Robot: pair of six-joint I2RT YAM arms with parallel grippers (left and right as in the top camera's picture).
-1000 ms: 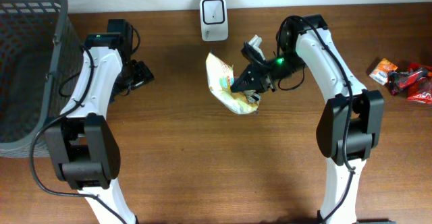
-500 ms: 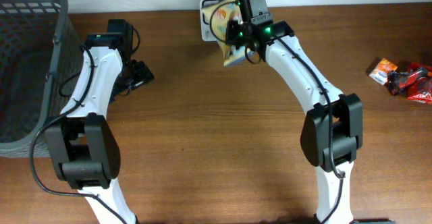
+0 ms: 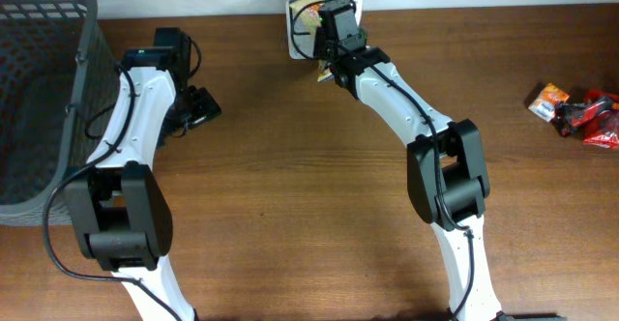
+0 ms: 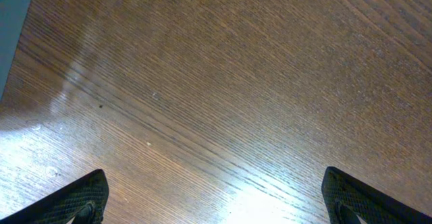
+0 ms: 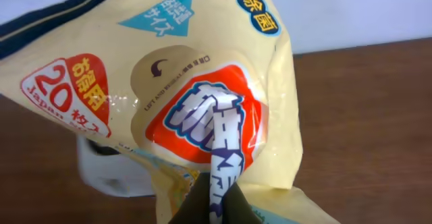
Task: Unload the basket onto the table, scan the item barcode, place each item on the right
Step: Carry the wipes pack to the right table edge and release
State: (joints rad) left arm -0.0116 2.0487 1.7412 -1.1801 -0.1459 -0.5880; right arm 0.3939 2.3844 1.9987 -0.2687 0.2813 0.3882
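Note:
The tabletop beside the orange packet is to my right gripper's right in the overhead view, so my right gripper should swing there next and release the fold.
A yellow wipes packet (image 5: 202,82) with Japanese print and an orange-and-white label fills the right wrist view. My right gripper (image 5: 214,207) is shut on a fold of its lower part. In the overhead view the right gripper (image 3: 327,16) holds the packet (image 3: 309,12) right in front of the white scanner (image 3: 295,43) at the table's back edge. The packet hides most of the scanner, whose white body (image 5: 108,173) peeks out at lower left. No barcode is visible. My left gripper (image 3: 198,108) (image 4: 217,207) hangs open over bare wood.
A dark grey mesh basket (image 3: 39,89) takes up the far left of the table. Red and orange packets (image 3: 580,110) lie at the right edge. A white wall runs just behind the scanner.
My right arm has swung the packet from the middle of the table up to the scanner at the back edge. The left arm has not moved.

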